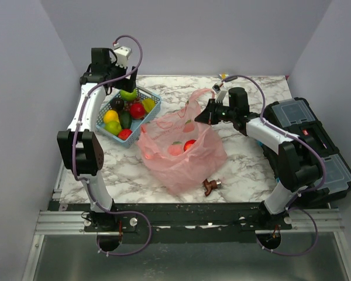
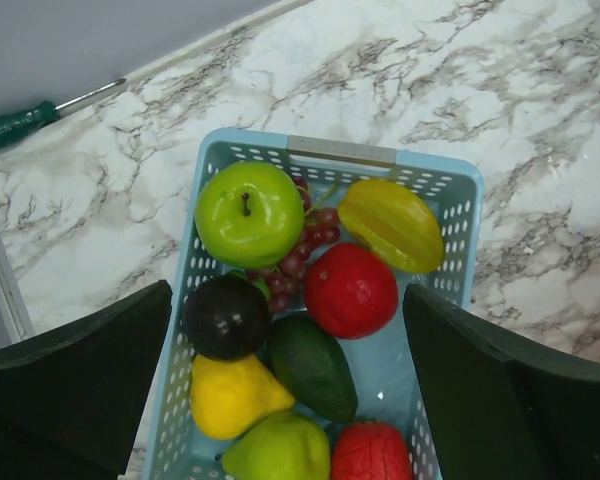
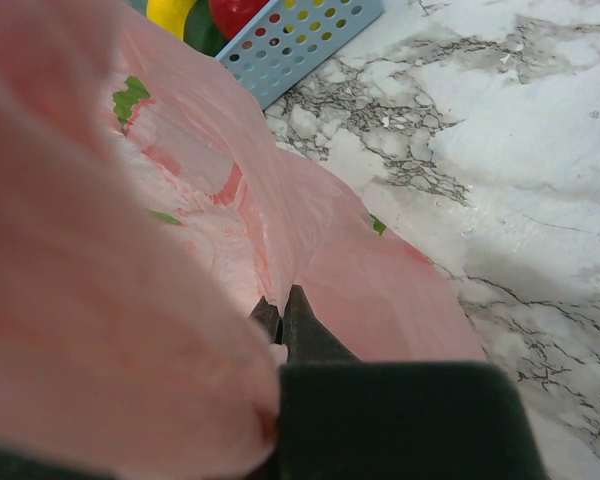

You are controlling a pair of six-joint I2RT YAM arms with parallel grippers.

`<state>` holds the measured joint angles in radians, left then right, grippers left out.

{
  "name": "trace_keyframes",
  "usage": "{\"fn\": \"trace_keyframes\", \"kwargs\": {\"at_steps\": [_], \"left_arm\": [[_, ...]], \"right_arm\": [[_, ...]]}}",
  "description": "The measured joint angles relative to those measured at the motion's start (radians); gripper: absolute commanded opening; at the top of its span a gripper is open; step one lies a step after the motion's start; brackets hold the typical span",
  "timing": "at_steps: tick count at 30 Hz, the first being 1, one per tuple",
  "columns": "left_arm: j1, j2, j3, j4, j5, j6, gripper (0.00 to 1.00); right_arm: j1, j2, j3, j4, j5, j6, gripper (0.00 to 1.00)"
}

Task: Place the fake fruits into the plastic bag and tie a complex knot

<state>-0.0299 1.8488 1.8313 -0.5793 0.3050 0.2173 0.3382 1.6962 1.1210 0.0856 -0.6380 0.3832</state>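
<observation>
My left gripper will go down open into the basket next, with its fingers on both sides of the green apple in the basket's far corner (image 1: 128, 95), because that fruit is outside the bag (image 1: 181, 149).
The pink plastic bag (image 1: 181, 149) lies in the middle of the table with a red fruit (image 1: 189, 144) showing through it. My right gripper (image 1: 203, 115) is shut on the bag's rim (image 3: 280, 250) and holds it up. Several fake fruits sit in the blue basket (image 1: 149, 111): a green apple (image 2: 249, 213), a yellow starfruit (image 2: 392, 224), a red fruit (image 2: 350, 290), a dark plum (image 2: 226, 316), an avocado (image 2: 313, 366) and a yellow pear (image 2: 228, 395). My left gripper (image 1: 124, 82) hangs open above the basket (image 2: 450, 185), empty. No knot shows.
A black toolbox (image 1: 310, 140) stands at the right edge of the table. A small brown object (image 1: 210, 185) lies near the front edge beside the bag. A green-handled screwdriver (image 2: 25, 120) lies beyond the basket at the table's edge.
</observation>
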Motion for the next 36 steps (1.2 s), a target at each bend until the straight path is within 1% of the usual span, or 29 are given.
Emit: {"fn": "trace_keyframes", "kwargs": {"at_steps": [10,23,28,36], "left_arm": [[0.006,0.204,0.206,-0.019,-0.005,0.014,0.98],[0.006,0.352,0.259,-0.023,-0.083,0.068,0.99],[0.006,0.414,0.321,-0.048,-0.095,0.091,0.98],[-0.012,0.428,0.351,-0.072,-0.138,0.136,0.98]], "right_arm": [[0.000,0.000,0.000,-0.010,0.000,-0.003,0.01],[0.000,0.014,0.002,-0.027,0.000,-0.003,0.01],[0.000,0.016,0.003,-0.027,0.000,-0.003,0.01],[0.000,0.034,0.014,-0.028,0.000,-0.003,0.01]]}}
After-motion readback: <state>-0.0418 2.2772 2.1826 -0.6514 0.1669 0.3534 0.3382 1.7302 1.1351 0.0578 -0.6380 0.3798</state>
